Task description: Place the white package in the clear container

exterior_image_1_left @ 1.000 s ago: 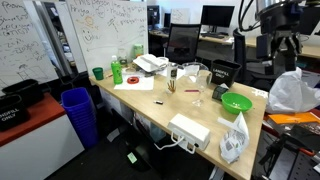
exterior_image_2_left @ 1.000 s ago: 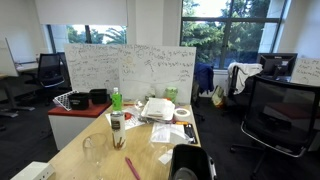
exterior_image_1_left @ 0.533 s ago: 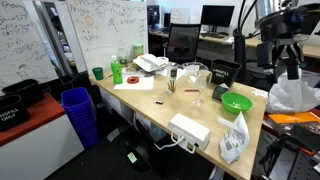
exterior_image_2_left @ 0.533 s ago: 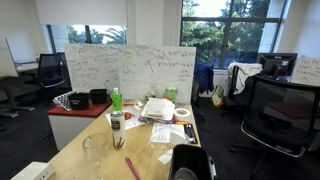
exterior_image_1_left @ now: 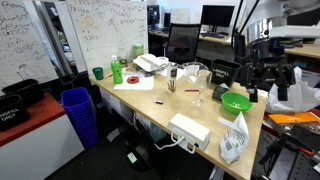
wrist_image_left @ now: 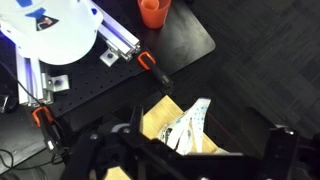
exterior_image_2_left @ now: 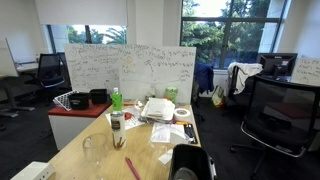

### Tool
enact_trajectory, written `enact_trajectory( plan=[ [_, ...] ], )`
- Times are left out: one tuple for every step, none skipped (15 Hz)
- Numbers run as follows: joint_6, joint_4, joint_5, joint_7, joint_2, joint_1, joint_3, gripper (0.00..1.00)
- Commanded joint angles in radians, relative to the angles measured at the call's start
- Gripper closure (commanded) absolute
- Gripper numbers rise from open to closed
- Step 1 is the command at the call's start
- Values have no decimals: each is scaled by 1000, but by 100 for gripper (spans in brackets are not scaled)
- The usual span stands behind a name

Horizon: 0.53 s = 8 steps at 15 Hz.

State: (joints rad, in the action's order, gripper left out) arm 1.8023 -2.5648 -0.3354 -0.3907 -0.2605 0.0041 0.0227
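My gripper lowers toward it next and brings the open fingers around its top edge [wrist_image_left: 200, 108].
The white package [exterior_image_1_left: 234, 140] is a crinkly white-silvery bag that lies at the near corner of the wooden table [exterior_image_1_left: 150, 105]. In the wrist view it [wrist_image_left: 184, 128] shows far below, between my fingers. The clear container [exterior_image_1_left: 192, 73] stands mid-table, beyond the green bowl [exterior_image_1_left: 236, 102]. My gripper [exterior_image_1_left: 270, 86] hangs open and empty in the air above the table's right end, higher than the bowl and the package. In the wrist view the gripper [wrist_image_left: 185, 160] frames the package and holds nothing.
A larger smooth white sack [exterior_image_1_left: 296, 92] lies right of the bowl. A flat white box with cables [exterior_image_1_left: 189, 129] sits at the table's front edge. A small glass [exterior_image_1_left: 196, 96], a green bottle [exterior_image_1_left: 118, 70] and papers [exterior_image_1_left: 150, 63] are on the table. A blue bin [exterior_image_1_left: 78, 112] stands on the floor.
The arm has come down and slightly left from the upper right, so the gripper now hangs lower, near the bowl and sack. The objects on the table have not moved.
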Motion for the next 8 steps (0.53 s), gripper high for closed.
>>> enact_trajectory(
  plan=[
    [134,-34,-58,-77,61,-19,5,0],
    [174,-41,-41,-107,83,-19,10,0],
    [195,-42,-39,-120,111,-15,10,0],
    [218,-46,-28,-149,134,-11,14,0],
    [235,-48,-23,-170,156,-9,14,0],
    [249,-47,-22,-180,183,-5,14,0],
    [255,-45,-18,-198,206,-1,14,0],
    [264,-43,-16,-214,227,2,13,0]
  ],
)
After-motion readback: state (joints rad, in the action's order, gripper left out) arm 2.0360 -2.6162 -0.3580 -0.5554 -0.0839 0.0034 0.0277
